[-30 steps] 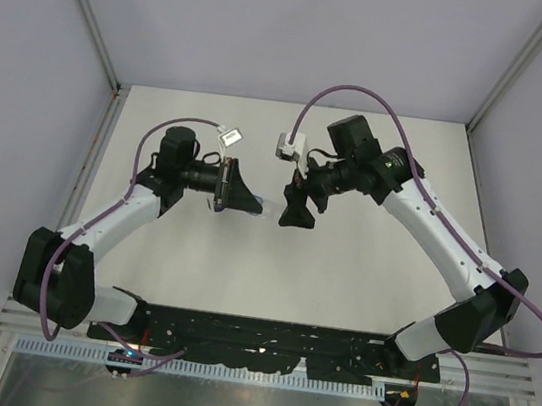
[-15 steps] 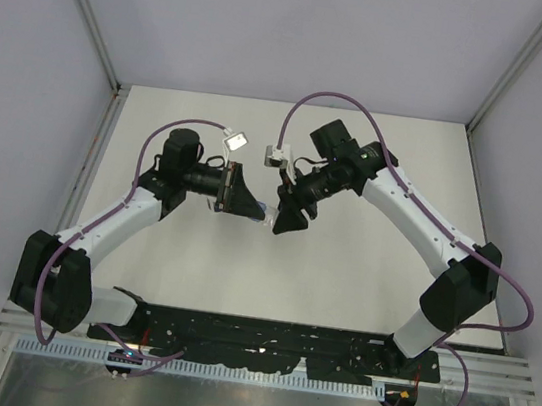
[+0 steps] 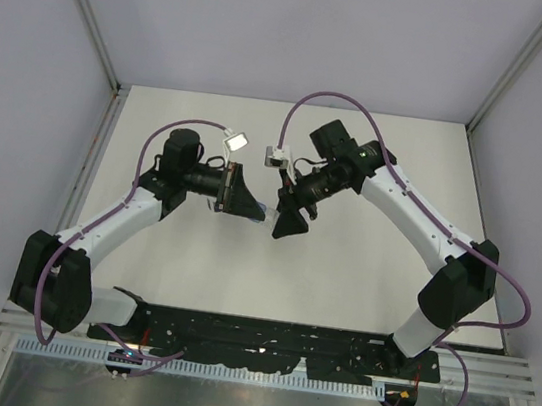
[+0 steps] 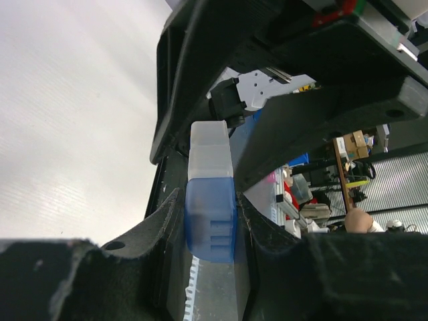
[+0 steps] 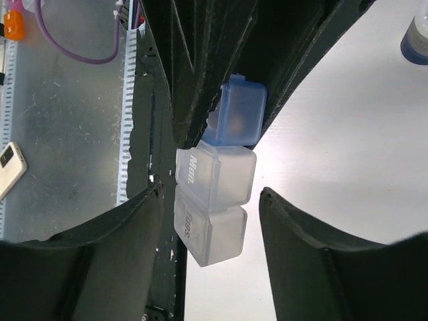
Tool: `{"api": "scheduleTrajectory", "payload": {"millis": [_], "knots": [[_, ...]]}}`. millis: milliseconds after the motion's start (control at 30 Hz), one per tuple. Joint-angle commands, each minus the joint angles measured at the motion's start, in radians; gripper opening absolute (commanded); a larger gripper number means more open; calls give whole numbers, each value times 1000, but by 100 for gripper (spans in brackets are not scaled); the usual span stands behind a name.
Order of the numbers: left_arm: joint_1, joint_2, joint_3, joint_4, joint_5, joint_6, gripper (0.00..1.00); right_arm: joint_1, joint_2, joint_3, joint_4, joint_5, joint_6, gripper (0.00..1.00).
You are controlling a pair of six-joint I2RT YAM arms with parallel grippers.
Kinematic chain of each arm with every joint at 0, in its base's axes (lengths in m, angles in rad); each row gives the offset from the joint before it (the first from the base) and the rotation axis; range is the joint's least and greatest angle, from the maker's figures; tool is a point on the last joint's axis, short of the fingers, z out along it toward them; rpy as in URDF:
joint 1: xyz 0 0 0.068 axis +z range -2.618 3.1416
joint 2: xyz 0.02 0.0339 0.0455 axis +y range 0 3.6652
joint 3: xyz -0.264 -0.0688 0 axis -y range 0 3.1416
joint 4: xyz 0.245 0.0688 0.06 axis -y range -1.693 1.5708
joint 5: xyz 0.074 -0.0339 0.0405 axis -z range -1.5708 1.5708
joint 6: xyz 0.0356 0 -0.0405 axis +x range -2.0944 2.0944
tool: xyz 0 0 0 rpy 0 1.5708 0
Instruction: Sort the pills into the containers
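Next, my left gripper lowers outward, clear of the vial, and releases the pill organizer strip [image 5: 215,175]. The bare patch of tabletop lies below and outward of my left gripper.
My left gripper [image 3: 249,204] is shut on the blue end compartment [image 4: 210,214] of a small pill organizer strip and holds it above the table. The strip [image 5: 215,175] goes on into two clear compartments marked "Mon." and "Tues". My right gripper [image 5: 210,194] is open; its fingers [image 5: 120,234] stand either side of the clear compartments, apart from them. In the top view the right gripper [image 3: 287,220] meets the left one at the table's middle. A pale bottle with a dark blue lower part [image 5: 416,37] stands on the table beyond. Any pills are out of view.
The white table [image 3: 343,264] lies under both arms, with grey walls on three sides. A black rail [image 3: 261,343] runs along the near edge. The left arm's cable runs to a white wrist camera.
The right gripper has moved left and closed in on the strip held by the left gripper. In the last half second almost nothing has moved.
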Motion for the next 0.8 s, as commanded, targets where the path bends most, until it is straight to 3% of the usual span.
{"api": "scheduleTrajectory", "payload": {"millis": [0,200,500,767], "knots": [[-4,-6,39,14,17,17,0,4,-10,46,-8,-13,-21,74],[-4,0,42,-18,-15,28,0,10,-91,5,100,113,49,83],[-4,110,92,-105,-47,66,0,28,-195,-87,226,370,103,84],[-4,280,213,-216,-169,120,0,24,-270,-170,287,503,114,84]]}}
